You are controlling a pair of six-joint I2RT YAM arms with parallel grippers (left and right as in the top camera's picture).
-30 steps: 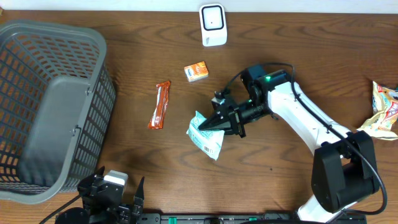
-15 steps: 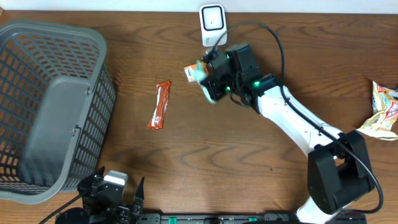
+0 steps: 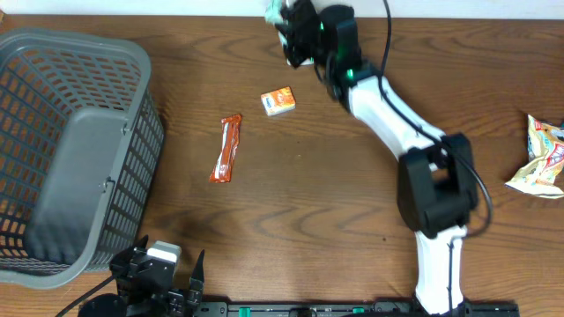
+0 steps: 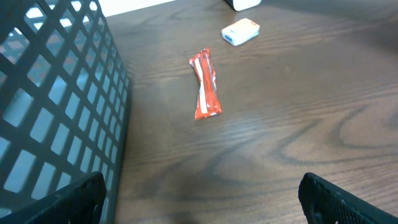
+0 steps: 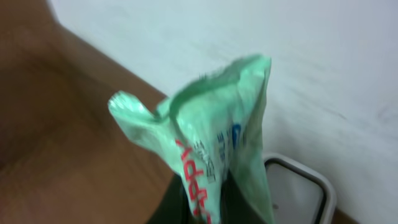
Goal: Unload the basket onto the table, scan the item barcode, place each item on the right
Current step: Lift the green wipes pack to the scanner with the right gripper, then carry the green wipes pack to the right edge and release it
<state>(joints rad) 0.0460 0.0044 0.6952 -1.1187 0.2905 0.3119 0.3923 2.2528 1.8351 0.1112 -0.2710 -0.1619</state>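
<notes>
I will swing my right gripper back and to the right in the overhead view next. Then I will lower it beside the crumpled packet, where the empty table leaves room.
My right gripper (image 3: pixel 289 26) is shut on a pale green packet (image 3: pixel 275 11) with red lettering and holds it raised at the table's far edge. In the right wrist view the packet (image 5: pixel 217 118) stands up out of the shut gripper (image 5: pixel 202 208). Just behind it, at the lower right, is the white scanner (image 5: pixel 301 186) with its grey window. In the overhead view the arm hides the scanner. My left gripper (image 3: pixel 159 280) rests at the near edge, with its jaws wide open and nothing between them (image 4: pixel 205 208).
A grey mesh basket (image 3: pixel 70 150) fills the left side, close to my left gripper (image 4: pixel 56 93). An orange snack bar (image 3: pixel 226 148) and a small orange box (image 3: pixel 278 101) lie mid-table. A crumpled packet (image 3: pixel 542 158) sits at the right edge.
My right arm has lifted the green packet off the middle of the table and swung it up to the far edge, over the scanner. The left arm has not moved.
</notes>
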